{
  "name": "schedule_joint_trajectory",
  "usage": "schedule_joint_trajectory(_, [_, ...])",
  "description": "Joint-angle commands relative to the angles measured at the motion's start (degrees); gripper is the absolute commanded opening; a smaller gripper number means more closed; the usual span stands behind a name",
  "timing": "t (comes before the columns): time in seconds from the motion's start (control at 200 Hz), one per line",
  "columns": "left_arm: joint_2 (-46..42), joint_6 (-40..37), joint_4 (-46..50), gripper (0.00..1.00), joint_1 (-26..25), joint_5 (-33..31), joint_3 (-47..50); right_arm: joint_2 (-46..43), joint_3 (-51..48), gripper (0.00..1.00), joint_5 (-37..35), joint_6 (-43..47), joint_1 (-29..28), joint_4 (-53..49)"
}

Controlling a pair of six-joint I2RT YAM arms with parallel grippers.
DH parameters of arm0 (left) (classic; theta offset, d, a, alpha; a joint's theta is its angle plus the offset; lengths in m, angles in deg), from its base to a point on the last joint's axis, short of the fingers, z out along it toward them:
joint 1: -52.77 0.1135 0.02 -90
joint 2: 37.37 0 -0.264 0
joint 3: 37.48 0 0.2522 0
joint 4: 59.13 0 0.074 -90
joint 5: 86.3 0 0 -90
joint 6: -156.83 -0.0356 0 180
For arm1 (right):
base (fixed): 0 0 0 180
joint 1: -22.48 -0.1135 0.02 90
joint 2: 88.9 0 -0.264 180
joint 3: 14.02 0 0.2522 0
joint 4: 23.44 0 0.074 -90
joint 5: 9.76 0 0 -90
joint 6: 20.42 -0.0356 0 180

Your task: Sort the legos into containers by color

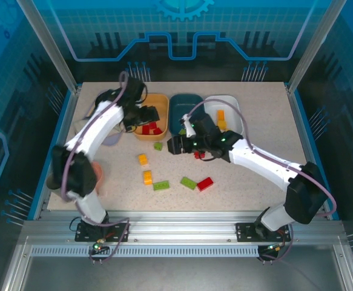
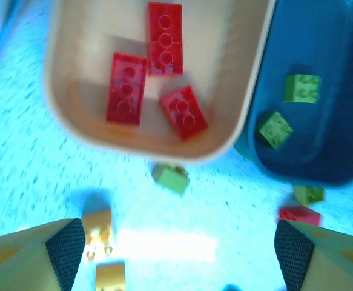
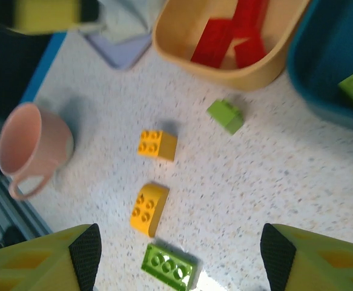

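Next, my open right gripper moves down past the small green lego onto the yellow lego nearest the orange-yellow bin, since that yellow lego lies loose on the tabletop.
The orange-yellow bin (image 1: 145,131) (image 2: 237,115) holds three red legos (image 2: 164,37). Two light green legos (image 2: 275,128) lie in the dark teal bin (image 1: 177,103) (image 2: 321,151). In the white bin (image 1: 235,104) sit yellow legos (image 1: 221,118). My left gripper (image 1: 154,115) (image 2: 179,254) hovers open over the orange-yellow bin's near end, nothing between its fingers. My right gripper (image 1: 175,145) (image 3: 181,257) is open and empty above the table, just in front of the teal bin. Loose on the table are yellow legos (image 3: 157,145) (image 3: 148,209), green ones (image 3: 226,115) (image 3: 169,267) (image 1: 188,182) and a red one (image 1: 205,183).
A pink cup (image 3: 34,148) (image 1: 97,176) stands at the left beside my left arm. A pale cloth (image 3: 118,45) lies left of the orange-yellow bin. Another red lego (image 1: 198,154) lies right by my right wrist. Metal frame rails border the table.
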State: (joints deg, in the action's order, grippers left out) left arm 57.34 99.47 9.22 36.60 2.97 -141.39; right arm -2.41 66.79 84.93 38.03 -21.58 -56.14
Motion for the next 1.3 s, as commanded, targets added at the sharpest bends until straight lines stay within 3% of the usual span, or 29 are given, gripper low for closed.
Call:
schedule_joint_trajectory(0.0, [-11.49, 10.49, 1.13, 0.86, 0.30, -0.36, 12.61, 2.00, 1.67, 0.73, -3.53, 2.52, -3.42, -2.25])
schedule_joint_trajectory(0.225, [-40.20, 19.85, 6.23, 0.87, 0.03, -2.00, 34.40, 10.42, 7.05, 0.73, -6.24, 2.15, -9.20, -3.79])
schedule_joint_trajectory(0.36, [-53.79, 22.39, 10.35, 0.86, -0.19, -3.46, 39.87, 19.67, 16.90, 0.73, -8.60, 1.88, -12.05, -7.81])
schedule_joint_trajectory(0.515, [-62.42, 22.87, 10.27, 0.87, -0.18, -1.46, 41.86, 30.29, 27.92, 0.74, -10.50, 0.73, -13.23, -12.26])
schedule_joint_trajectory(0.785, [-65.55, 19.31, 13.19, 0.87, -0.18, 1.09, 39.73, 44.14, 42.84, 0.73, -10.29, 0.36, -13.52, -17.74])
schedule_joint_trajectory(0.94, [-65.57, 17.47, 14.38, 0.87, -0.18, 1.97, 37.80, 51.33, 51.11, 0.70, -13.96, -0.50, -13.45, -24.64])
schedule_joint_trajectory(1.125, [-65.59, 16.32, 15.63, 0.87, -0.18, 1.89, 36.27, 54.21, 54.01, 0.67, -15.76, -0.79, -13.16, -26.32])
schedule_joint_trajectory(1.295, [-65.55, 16.68, 15.23, 0.87, -0.19, 1.85, 36.44, 56.99, 57.73, 0.44, -15.58, -0.23, -13.06, -27.83])
